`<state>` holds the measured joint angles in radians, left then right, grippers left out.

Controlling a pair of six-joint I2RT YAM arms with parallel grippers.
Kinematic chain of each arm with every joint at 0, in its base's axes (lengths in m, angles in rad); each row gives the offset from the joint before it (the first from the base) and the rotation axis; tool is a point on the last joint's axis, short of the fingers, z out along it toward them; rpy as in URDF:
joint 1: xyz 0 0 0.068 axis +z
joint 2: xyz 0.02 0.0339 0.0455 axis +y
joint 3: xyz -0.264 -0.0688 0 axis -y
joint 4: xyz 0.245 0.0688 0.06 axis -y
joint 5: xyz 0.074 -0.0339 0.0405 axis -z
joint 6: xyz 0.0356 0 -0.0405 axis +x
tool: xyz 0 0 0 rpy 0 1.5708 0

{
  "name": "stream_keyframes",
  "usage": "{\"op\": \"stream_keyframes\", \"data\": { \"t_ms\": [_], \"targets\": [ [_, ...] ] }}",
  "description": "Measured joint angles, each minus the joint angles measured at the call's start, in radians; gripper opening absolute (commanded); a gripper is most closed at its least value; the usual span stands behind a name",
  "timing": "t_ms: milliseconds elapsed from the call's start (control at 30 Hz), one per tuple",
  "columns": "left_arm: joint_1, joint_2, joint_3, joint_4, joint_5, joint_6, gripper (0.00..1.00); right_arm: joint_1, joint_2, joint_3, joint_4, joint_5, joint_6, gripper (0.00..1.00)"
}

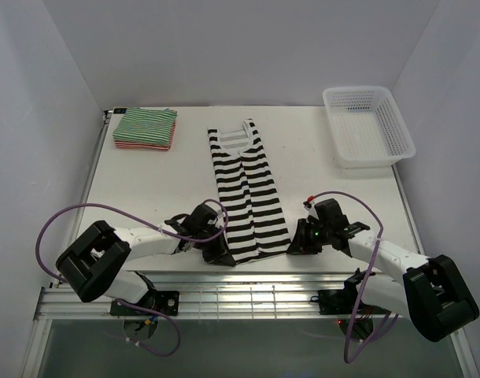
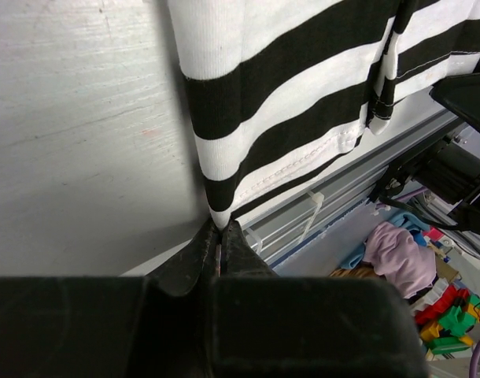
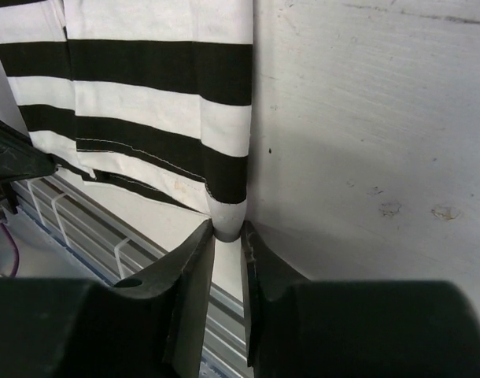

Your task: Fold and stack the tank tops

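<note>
The black-and-white top lies full length, both hem corners pinched, so my left gripper will lift outward and release at the top's side edge near the neckline (image 1: 218, 164).
The black-and-white tank top (image 1: 246, 189) lies lengthwise down the middle of the table, folded narrow, with its straps at the far end. My left gripper (image 1: 217, 253) is at its near left hem corner, and in the left wrist view this gripper (image 2: 220, 229) is shut on the corner of the striped cloth (image 2: 287, 94). My right gripper (image 1: 296, 244) is at the near right corner. In the right wrist view its tips (image 3: 228, 231) pinch the white hem corner of the top (image 3: 145, 71). The green-and-white tank top (image 1: 147, 124) lies folded on the red-and-white one (image 1: 142, 146) at the back left.
A white lattice basket (image 1: 368, 126) stands at the back right. The table's near edge and a metal rail (image 1: 240, 299) run just behind both grippers. White walls enclose the table on three sides.
</note>
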<state>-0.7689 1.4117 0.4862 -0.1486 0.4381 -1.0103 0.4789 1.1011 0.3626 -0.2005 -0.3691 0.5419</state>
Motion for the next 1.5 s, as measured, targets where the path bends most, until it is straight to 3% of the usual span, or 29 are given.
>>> {"op": "stream_keyframes", "data": {
  "t_ms": [100, 133, 467, 733, 1100, 1500],
  "targets": [
    [0.0, 0.0, 0.001, -0.001, 0.0, -0.001, 0.0, 0.0, 0.002, 0.0, 0.001, 0.007, -0.006, 0.08],
    [0.0, 0.0, 0.001, -0.001, 0.0, -0.002, 0.0, 0.0, 0.002, 0.0, 0.002, 0.011, -0.008, 0.08],
    [-0.001, -0.05, 0.034, -0.045, -0.031, -0.028, 0.0, 0.0, -0.056, 0.015, -0.014, 0.026, -0.049, 0.08],
    [0.015, -0.062, 0.176, -0.123, -0.098, -0.033, 0.0, 0.0, -0.072, 0.17, -0.048, 0.035, -0.064, 0.08],
    [0.236, -0.007, 0.401, -0.195, -0.088, 0.044, 0.0, 0.0, 0.101, 0.47, -0.066, 0.137, -0.095, 0.08],
    [0.35, 0.15, 0.601, -0.238, -0.09, 0.133, 0.0, -0.017, 0.375, 0.721, -0.049, 0.192, -0.151, 0.08]
  ]
}}
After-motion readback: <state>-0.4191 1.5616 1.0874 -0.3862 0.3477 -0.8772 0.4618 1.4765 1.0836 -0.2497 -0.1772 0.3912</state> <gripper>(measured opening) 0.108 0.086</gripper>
